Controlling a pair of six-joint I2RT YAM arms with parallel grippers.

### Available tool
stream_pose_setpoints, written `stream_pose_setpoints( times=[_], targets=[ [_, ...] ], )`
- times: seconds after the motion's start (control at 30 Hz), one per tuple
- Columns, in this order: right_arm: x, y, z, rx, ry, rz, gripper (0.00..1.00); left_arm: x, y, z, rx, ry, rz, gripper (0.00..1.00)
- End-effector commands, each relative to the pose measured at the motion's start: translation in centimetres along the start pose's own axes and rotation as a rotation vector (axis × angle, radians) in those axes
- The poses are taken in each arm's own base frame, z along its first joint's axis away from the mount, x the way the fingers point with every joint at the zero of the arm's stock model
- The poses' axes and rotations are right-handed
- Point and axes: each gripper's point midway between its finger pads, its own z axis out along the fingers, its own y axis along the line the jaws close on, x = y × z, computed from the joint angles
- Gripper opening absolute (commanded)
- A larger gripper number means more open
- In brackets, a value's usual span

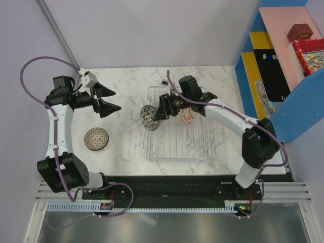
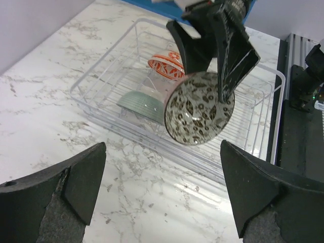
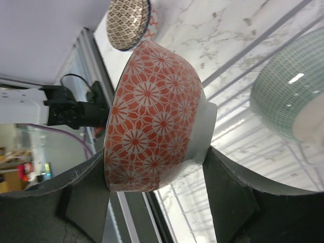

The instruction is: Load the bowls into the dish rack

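The rack's empty near wires are below my right gripper, to its right in the top view, so next I should lower it back and across the rack (image 1: pixel 177 149) and release the bowl.
My right gripper (image 1: pixel 156 114) is shut on a bowl (image 1: pixel 148 117) and holds it on edge over the left rim of the wire dish rack (image 1: pixel 177 149). In the right wrist view the bowl's outside (image 3: pixel 157 116) is orange-red-and-white, with a finger at the rim and one at the foot. In the left wrist view its inside (image 2: pixel 199 115) is leaf-patterned. A pale celadon bowl (image 2: pixel 142 104) and another orange-red bowl (image 2: pixel 167 66) sit in the rack (image 2: pixel 101 76). A speckled bowl (image 1: pixel 96 138) lies on the table to the left. My left gripper (image 1: pixel 115 100) is open and empty.
A blue and pink shelf unit (image 1: pixel 283 76) with boxes stands at the right edge. A white wall runs behind and to the left. The black base rail (image 1: pixel 167 185) lines the near edge.
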Motion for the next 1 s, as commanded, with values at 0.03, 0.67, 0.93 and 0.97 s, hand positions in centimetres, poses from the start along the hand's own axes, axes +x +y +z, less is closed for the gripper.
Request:
stream_pose_setpoints(
  times=[0.03, 0.67, 0.93, 0.97],
  targets=[
    [-4.8, 2.3, -5.1, 0.149, -0.143, -0.276, 0.0, 2.2, -1.5, -0.4, -0.014, 0.001, -0.057, 1.0],
    [0.7, -3.5, -15.3, 0.731, 0.021, -0.714, 0.0, 6.0, -3.7, -0.2, -0.011, 0.017, -0.077, 1.0],
    [4.7, -4.3, -16.0, 0.82, 0.107, -0.818, 0.0, 6.6, -4.0, -0.4, -0.035, 0.048, -0.079, 1.0],
    [5.2, -4.0, -15.7, 0.813, 0.121, -0.846, 0.0, 6.7, -4.2, -0.5, -0.04, 0.051, -0.074, 1.0]
  ],
)
